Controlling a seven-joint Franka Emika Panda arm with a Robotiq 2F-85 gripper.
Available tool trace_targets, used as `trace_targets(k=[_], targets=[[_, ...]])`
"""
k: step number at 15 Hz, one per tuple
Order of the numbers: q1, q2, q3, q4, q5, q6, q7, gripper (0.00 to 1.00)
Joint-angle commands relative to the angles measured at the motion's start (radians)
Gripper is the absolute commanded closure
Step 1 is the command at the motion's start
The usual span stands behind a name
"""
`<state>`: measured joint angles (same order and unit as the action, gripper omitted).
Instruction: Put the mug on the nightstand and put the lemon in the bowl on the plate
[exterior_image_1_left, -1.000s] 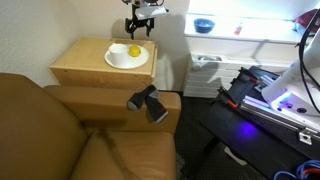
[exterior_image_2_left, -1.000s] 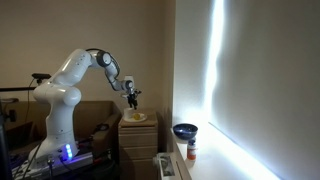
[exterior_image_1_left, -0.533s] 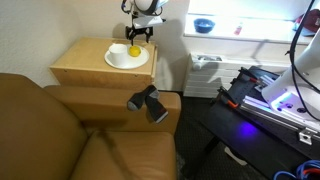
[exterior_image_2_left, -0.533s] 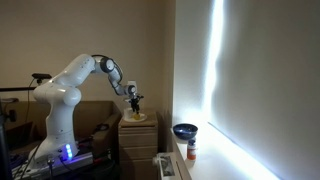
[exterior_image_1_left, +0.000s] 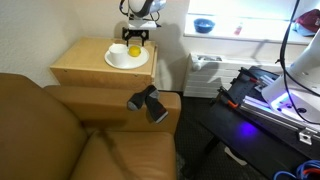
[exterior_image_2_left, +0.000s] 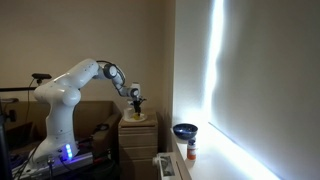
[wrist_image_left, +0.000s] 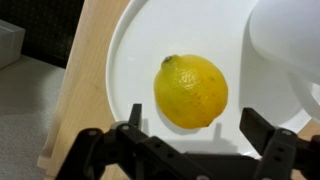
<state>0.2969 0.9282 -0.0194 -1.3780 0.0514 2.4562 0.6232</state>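
Note:
Next, my gripper moves down over the middle of the lemon (exterior_image_1_left: 134, 50) (wrist_image_left: 190, 92) and closes on its sides. The open fingers are on either side but still hang above it.
The lemon (wrist_image_left: 190, 92) lies on the white plate (wrist_image_left: 125, 60), next to the white mug (wrist_image_left: 290, 40), which also stands on the plate. In an exterior view the plate (exterior_image_1_left: 140, 63) sits on the light-wood nightstand (exterior_image_1_left: 85, 65) with the lemon (exterior_image_1_left: 134, 50) and mug (exterior_image_1_left: 121, 56) on it. My gripper (exterior_image_1_left: 135, 39) hangs just above the lemon, open; in the wrist view its fingers (wrist_image_left: 196, 122) stand either side of the lemon without touching it. The blue bowl (exterior_image_1_left: 204, 25) stands on the window ledge, also seen in an exterior view (exterior_image_2_left: 184, 131).
A brown sofa (exterior_image_1_left: 70, 135) adjoins the nightstand, with a black object (exterior_image_1_left: 148, 102) on its arm. A small bottle (exterior_image_2_left: 191, 151) stands by the bowl on the ledge. A white radiator (exterior_image_1_left: 205, 72) and the robot's base (exterior_image_1_left: 275, 95) are beside the nightstand.
My gripper has come down from above the nightstand's back edge to just over the lemon. It stays open. The lemon, mug and plate have not moved.

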Motion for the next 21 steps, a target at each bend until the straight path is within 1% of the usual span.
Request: trace_targets(k=[1,3,6,9,10,11,13,14,15,16,17,19,21], targets=[[0.002,0.014,-0.001,0.019,0.011,-0.018,-0.003,0.00],[0.001,0.033,0.000,0.044,0.014,-0.034,-0.003,0.00],[-0.005,0.041,0.009,0.053,0.021,-0.040,-0.012,0.00],[-0.008,0.048,0.012,0.058,0.026,-0.073,-0.011,0.00],[-0.001,0.051,0.002,0.059,0.021,-0.074,0.005,0.00],[0.002,0.044,0.001,0.049,0.015,-0.046,0.000,0.00],[0.002,0.050,0.001,0.047,0.012,-0.048,-0.005,0.00],[-0.001,0.052,0.006,0.049,0.016,-0.058,-0.009,0.25],[-0.002,0.055,0.007,0.056,0.019,-0.066,-0.007,0.27],[-0.003,0.055,0.009,0.059,0.020,-0.068,-0.009,0.33],[-0.006,0.055,0.011,0.063,0.023,-0.071,-0.010,0.42],[-0.008,0.052,0.013,0.051,0.028,-0.057,-0.008,0.52],[-0.012,0.050,0.017,0.043,0.034,-0.047,-0.009,0.53]])
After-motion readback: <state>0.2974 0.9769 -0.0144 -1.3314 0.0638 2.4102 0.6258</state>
